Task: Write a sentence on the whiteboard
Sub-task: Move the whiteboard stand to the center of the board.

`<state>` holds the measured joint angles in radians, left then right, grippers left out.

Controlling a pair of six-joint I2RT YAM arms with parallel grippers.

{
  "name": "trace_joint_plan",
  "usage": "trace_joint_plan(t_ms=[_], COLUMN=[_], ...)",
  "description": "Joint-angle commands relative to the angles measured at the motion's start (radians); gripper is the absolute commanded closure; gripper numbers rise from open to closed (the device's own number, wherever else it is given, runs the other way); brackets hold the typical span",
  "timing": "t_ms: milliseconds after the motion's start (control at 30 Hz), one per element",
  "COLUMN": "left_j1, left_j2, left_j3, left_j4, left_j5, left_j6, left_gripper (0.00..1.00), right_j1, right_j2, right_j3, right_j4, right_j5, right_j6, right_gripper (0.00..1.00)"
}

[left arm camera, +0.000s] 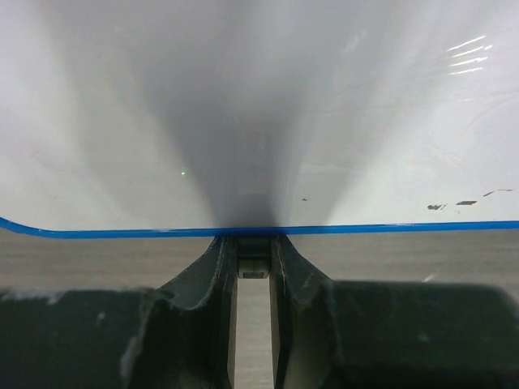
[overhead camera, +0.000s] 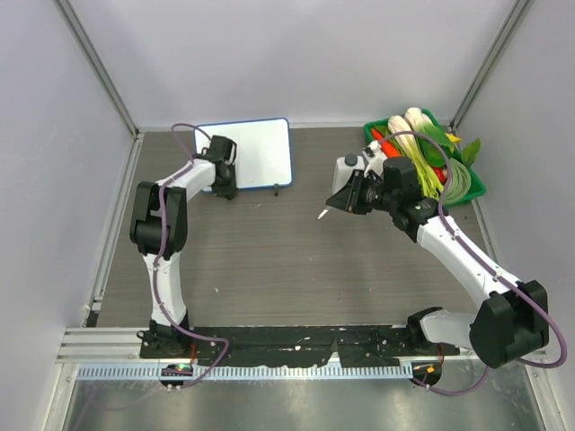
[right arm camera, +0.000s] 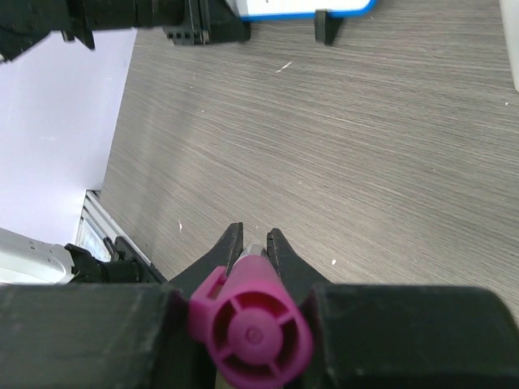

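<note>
The board lies clear of the marker (right arm camera: 251, 324), so my left gripper needs to drag it back and to the right in the top view next, onto the bare middle of the tabletop.
The whiteboard (overhead camera: 256, 151), white with a thin blue rim, stands at the back left of the table. No writing shows on it; the sentence is not in view. My left gripper (overhead camera: 225, 182) is shut on the board's near edge. In the left wrist view the white face (left arm camera: 259, 113) fills the top and the fingers (left arm camera: 203, 284) close at the blue rim. My right gripper (overhead camera: 346, 199) is shut on a magenta marker (right arm camera: 251, 324) and holds it above the table right of the board, with its tip (overhead camera: 321, 215) pointing down-left. The board's corner (right arm camera: 308, 8) shows in the right wrist view.
A green basket (overhead camera: 473, 183) of leafy vegetables stands at the back right. A white bottle (overhead camera: 349, 165) stands just behind my right gripper. Grey walls close off the left, back and right. A few small dark marks (left arm camera: 454, 204) lie near the board's lower right.
</note>
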<state>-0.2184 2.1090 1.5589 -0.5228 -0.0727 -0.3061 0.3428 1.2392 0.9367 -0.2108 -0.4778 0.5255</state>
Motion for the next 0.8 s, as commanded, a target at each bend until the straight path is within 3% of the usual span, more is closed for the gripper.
trace_joint_plan(t_ms=[0, 233, 567, 767], left_j1=[-0.058, -0.133, -0.305, -0.488], left_j2=[-0.108, -0.297, -0.516, -0.61], left_j3=[-0.161, -0.407, -0.575, -0.643], left_j4=[-0.036, 0.029, -0.026, -0.075], left_j5=[0.008, 0.036, -0.026, -0.113], left_j6=[-0.106, -0.255, -0.435, -0.589], left_gripper=[1.0, 1.0, 1.0, 1.0], right_j1=[-0.004, -0.002, -0.002, -0.002], right_j2=[-0.058, -0.107, -0.167, -0.211], right_j3=[-0.007, -0.019, -0.035, -0.044], right_j4=[0.013, -0.01, -0.033, -0.052], right_j5=[-0.015, 0.007, 0.002, 0.013], right_j6=[-0.007, -0.013, -0.009, -0.009], right_gripper=[0.98, 0.98, 0.99, 0.98])
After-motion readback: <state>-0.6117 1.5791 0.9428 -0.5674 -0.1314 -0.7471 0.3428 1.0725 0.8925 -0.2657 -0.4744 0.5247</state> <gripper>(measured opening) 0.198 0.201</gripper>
